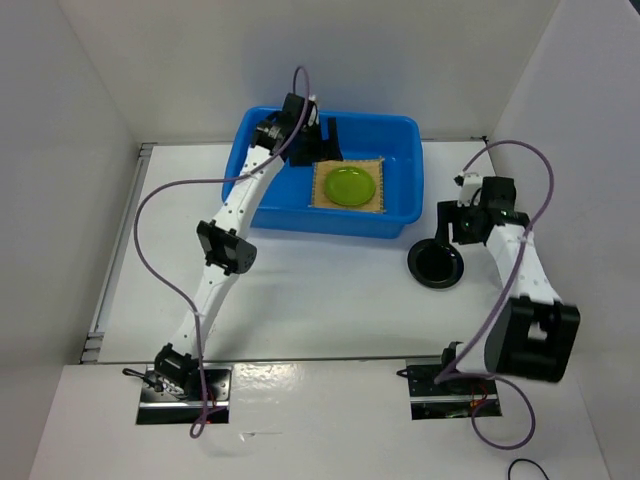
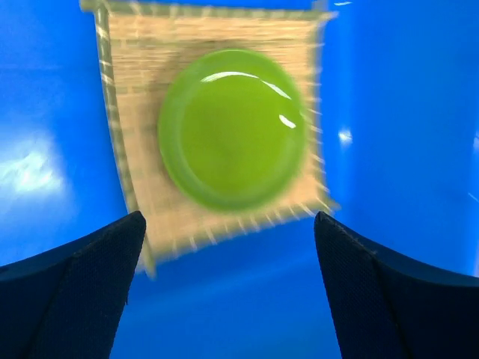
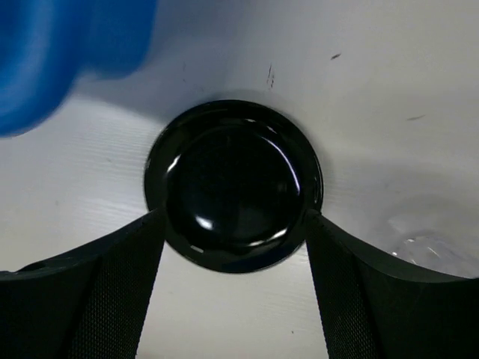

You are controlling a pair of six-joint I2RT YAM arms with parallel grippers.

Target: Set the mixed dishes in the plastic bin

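My right gripper goes down and toward the right in the wrist view next, onto the black dish's rim facing the cup, because the bin (image 1: 330,220) crowds the opposite edge.
The blue plastic bin (image 1: 330,220) stands at the back centre. Inside it the tan bamboo mat (image 1: 322,197) lies flat with the lime-green plate (image 1: 349,186) on it. The left wrist view shows the mat (image 2: 135,97) and plate (image 2: 232,127) on the bin's floor (image 2: 224,299). My left gripper (image 1: 320,145) (image 2: 228,221) is open and empty, above the bin's left part. The black dish (image 1: 437,263) (image 3: 233,183) sits on the table right of the bin. My right gripper (image 1: 447,228) (image 3: 233,217) is open, both fingers above the dish's rim. A faint clear glassy shape (image 3: 430,250), perhaps the cup, lies at the right.
White walls enclose the table on the left, back and right. The bin's corner (image 3: 45,60) is close to the black dish on its left. A metal rail (image 1: 120,250) runs along the table's left edge.
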